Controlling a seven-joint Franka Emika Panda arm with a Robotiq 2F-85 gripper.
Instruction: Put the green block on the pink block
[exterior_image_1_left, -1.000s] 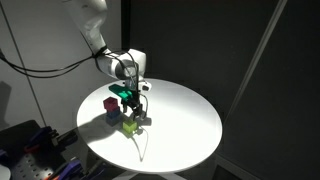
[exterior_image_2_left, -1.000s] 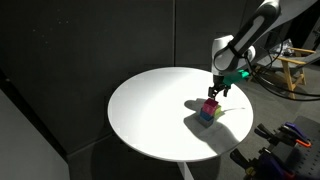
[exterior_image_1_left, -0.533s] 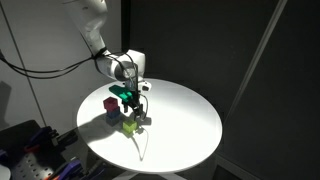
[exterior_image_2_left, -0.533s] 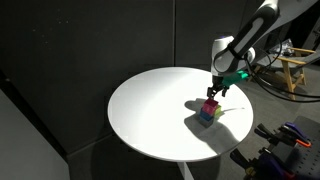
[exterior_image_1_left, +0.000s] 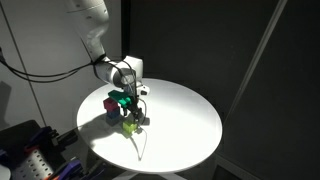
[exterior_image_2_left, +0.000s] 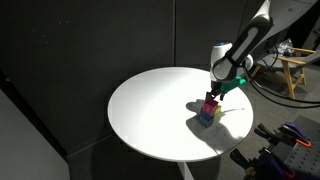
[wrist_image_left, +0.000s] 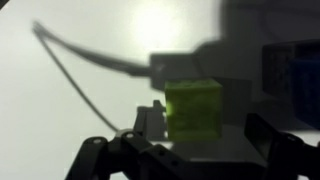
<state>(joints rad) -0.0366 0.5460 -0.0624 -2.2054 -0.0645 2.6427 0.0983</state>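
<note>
The block stands below, between my gripper's open fingers. I need to move my gripper down over the green block (wrist_image_left: 193, 108) and close its fingers on the block's sides.
The green block (wrist_image_left: 193, 108) is a lime cube on the white round table (exterior_image_1_left: 180, 120); it also shows in both exterior views (exterior_image_1_left: 130, 126) (exterior_image_2_left: 213, 114). The pink block (exterior_image_1_left: 110, 103) sits close beside it (exterior_image_2_left: 211, 103) and is out of the wrist view. My gripper (wrist_image_left: 212, 128) is open. It hangs just above the green block, with one finger on each side of it and the block nearer the left finger. The exterior views show the gripper (exterior_image_1_left: 129, 108) low over the cluster of blocks (exterior_image_2_left: 218, 92).
A dark blue cube (wrist_image_left: 295, 72) stands right of the green block and shows among the blocks in an exterior view (exterior_image_2_left: 204, 117). The thin shadow of a cable (exterior_image_1_left: 140, 148) lies on the table. Dark curtains surround the table. Equipment stands beside it (exterior_image_2_left: 290, 140).
My gripper has come down a little toward the blocks. The blocks have not moved.
</note>
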